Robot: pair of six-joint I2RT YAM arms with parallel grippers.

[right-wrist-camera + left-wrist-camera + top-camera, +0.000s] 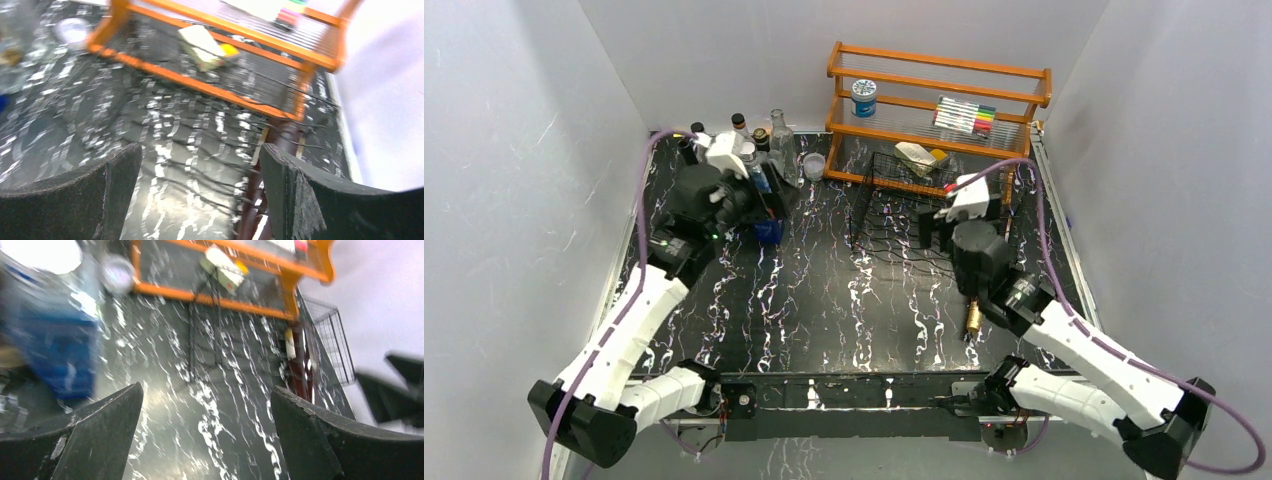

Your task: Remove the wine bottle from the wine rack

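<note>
The bottle's gold neck (973, 317) poking past the rack lies back from my left gripper and to the right in the top view, so my left gripper should swing back across onto it.
The black wire wine rack (889, 200) stands right of centre, in front of the orange shelf. A dark red wine bottle with a gold cap (973, 320) lies along the rack's right side, neck toward me, mostly hidden under my right arm. My right gripper (939, 228) hovers open over the rack. In the right wrist view (200, 175) the bottle (272, 165) lies just inside the right finger, and the rack's wires (210, 150) run between the fingers. My left gripper (759, 205) is open and empty at back left (207, 410). The left wrist view shows the bottle (300, 365) far right.
An orange wooden shelf (939, 90) stands at the back with a blue-lidded jar (863, 97), markers (964, 115) and a yellow-white object (921, 155). Several glass bottles (769, 145) cluster at back left by a blue one. A clear cup (813, 165) sits nearby.
</note>
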